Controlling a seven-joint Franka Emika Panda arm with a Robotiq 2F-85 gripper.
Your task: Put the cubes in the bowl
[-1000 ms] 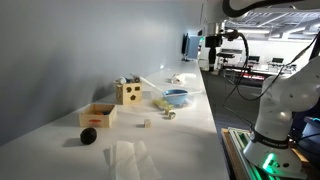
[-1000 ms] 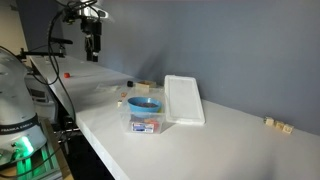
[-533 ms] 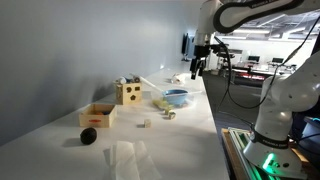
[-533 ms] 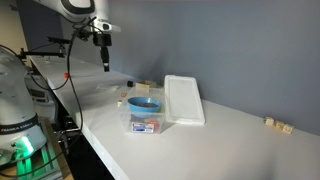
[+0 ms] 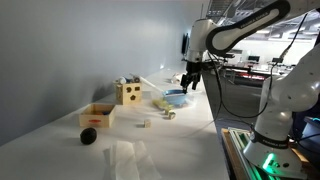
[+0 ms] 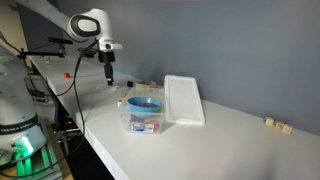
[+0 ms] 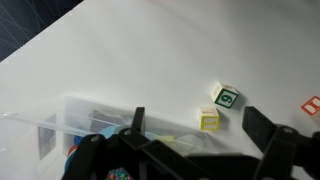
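The green-faced cube (image 5: 171,114) (image 7: 226,97) sits crooked and off-centre, so my gripper goes down and outward onto it next, turning to line up with its sides.
The light-blue bowl (image 5: 176,97) sits on a clear plastic container (image 6: 146,124) on the white table, and it shows in both exterior views (image 6: 145,104). My gripper (image 5: 190,80) hangs open and empty above the table just beyond the bowl (image 6: 109,80). In the wrist view the open jaws (image 7: 196,125) frame two small lettered cubes, one with a green face (image 7: 226,97) and one with a yellow face (image 7: 209,119), lying beside the container's edge (image 7: 90,112). More pale cubes lie further along the table (image 5: 145,124) (image 5: 169,115) (image 6: 270,122).
A yellow holed box (image 5: 128,93), a tan wooden tray (image 5: 98,115) and a black ball (image 5: 88,136) stand along the wall side. A white lid (image 6: 183,100) lies next to the container. White sheets (image 5: 128,160) lie near the table's end.
The arm has swung from high and far away down towards the bowl. The gripper now hangs low over the table next to the container.
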